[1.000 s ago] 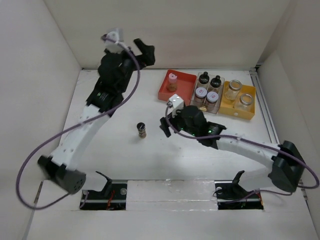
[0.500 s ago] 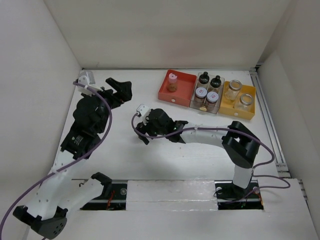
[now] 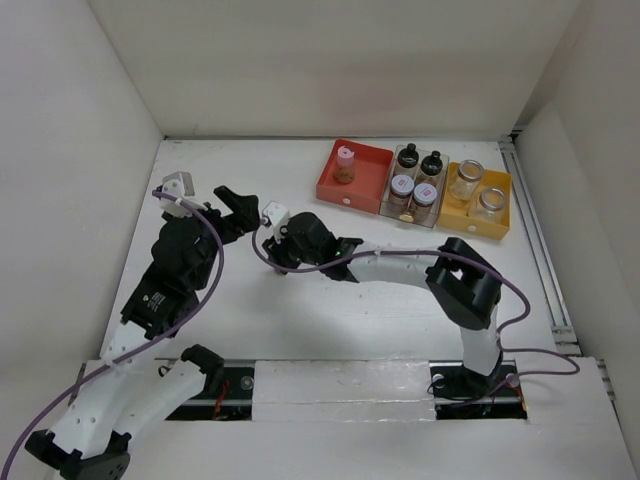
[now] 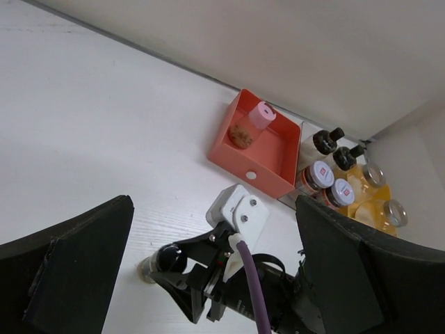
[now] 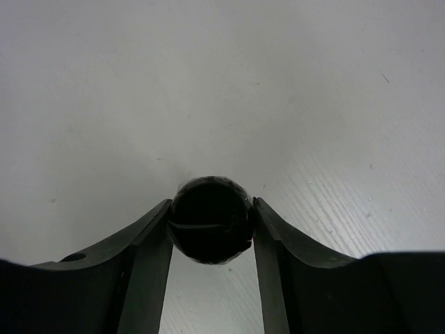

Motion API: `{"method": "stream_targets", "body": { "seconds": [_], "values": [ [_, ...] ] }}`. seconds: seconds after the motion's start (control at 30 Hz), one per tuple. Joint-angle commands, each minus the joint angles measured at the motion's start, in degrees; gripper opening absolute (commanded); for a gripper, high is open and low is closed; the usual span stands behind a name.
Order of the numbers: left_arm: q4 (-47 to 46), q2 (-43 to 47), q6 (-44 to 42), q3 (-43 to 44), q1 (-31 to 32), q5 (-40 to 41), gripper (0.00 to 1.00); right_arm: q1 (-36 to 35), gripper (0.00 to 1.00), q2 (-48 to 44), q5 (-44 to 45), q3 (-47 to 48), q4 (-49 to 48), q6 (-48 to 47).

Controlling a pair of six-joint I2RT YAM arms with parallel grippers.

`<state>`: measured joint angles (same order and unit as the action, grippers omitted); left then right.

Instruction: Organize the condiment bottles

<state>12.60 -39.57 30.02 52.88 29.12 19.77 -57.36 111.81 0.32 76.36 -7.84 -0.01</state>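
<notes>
My right gripper has to lift outward over the red tray's empty side [image 3: 372,172], then go down and release, because that side is outward and to its right in the top view.
A small black-capped bottle [image 5: 211,219] stands on the white table left of centre, and my right gripper [image 5: 211,203] is shut on its cap, one finger on each side. From the left wrist view the same bottle [image 4: 165,259] shows under the right wrist. In the top view the right arm hides it. My left gripper [image 3: 238,205] hangs open and empty just left of it. A pink-capped bottle [image 3: 344,163] stands in the red tray [image 3: 325,187]. The clear tray [image 3: 388,200] holds two black-capped bottles [image 3: 407,155] and two short white-lidded ones [image 3: 401,186]. Two glass jars [image 3: 464,178] stand in the yellow tray [image 3: 503,215].
The three trays sit in a row at the back right. White walls [image 3: 80,150] close the table on the left, back and right. The right arm's forearm [image 3: 400,265] stretches across the middle of the table. The arm bases and a rail [image 3: 340,385] line the near edge.
The right arm reached left over the lone bottle, and its wide-open jaws closed on the cap. The left arm drew back from the far wall toward the near left.
</notes>
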Motion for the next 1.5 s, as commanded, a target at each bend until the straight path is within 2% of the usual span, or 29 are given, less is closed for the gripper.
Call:
{"method": "stream_targets", "body": {
  "seconds": [0.0,0.1,0.2,0.37,0.47,0.57,0.7,1.23,1.47],
  "values": [
    [-1.53,0.64,-1.28,-0.32,-0.12,-0.25,1.0,1.19,0.34,-2.37,0.47,2.05,-2.89,0.19],
    [-3.88,1.16,-1.28,-0.85,-0.12,-2.45,1.0,3.48,0.34,-10.19,2.4,0.56,-2.89,0.19],
    [-6.17,-0.5,-1.28,-1.99,-0.12,-7.88,1.0,11.1,0.34,-17.56,3.55,0.55,-1.22,-0.86],
    [-9.69,-3.05,-0.06,-4.01,-0.12,-13.17,1.0,21.65,0.34,-20.4,3.38,3.53,1.33,-1.4],
    [-12.68,-5.07,1.44,-5.94,1.63,-15.63,1.0,26.32,0.34,-17.42,3.37,5.64,2.56,-1.92],
    [-14.96,-7.61,2.93,-7.52,5.22,-14.59,1.0,29.23,0.34,-13.03,3.37,8.19,2.56,-1.92],
    [-17.16,-10.17,4.25,-8.85,8.31,-13.53,1.0,33.97,0.34,-6.35,-2.23,12.93,3.26,-1.4],
    [-20.95,-12.63,5.31,-12.19,9.11,-11.95,1.0,37.68,0.34,6.39,-1.11,18.74,3.88,-0.87],
    [-20.95,-13.16,5.31,-12.72,9.11,-11.95,1.0,38.73,0.4,10.44,-2.43,20.59,4.41,-0.87]
  ]
}}
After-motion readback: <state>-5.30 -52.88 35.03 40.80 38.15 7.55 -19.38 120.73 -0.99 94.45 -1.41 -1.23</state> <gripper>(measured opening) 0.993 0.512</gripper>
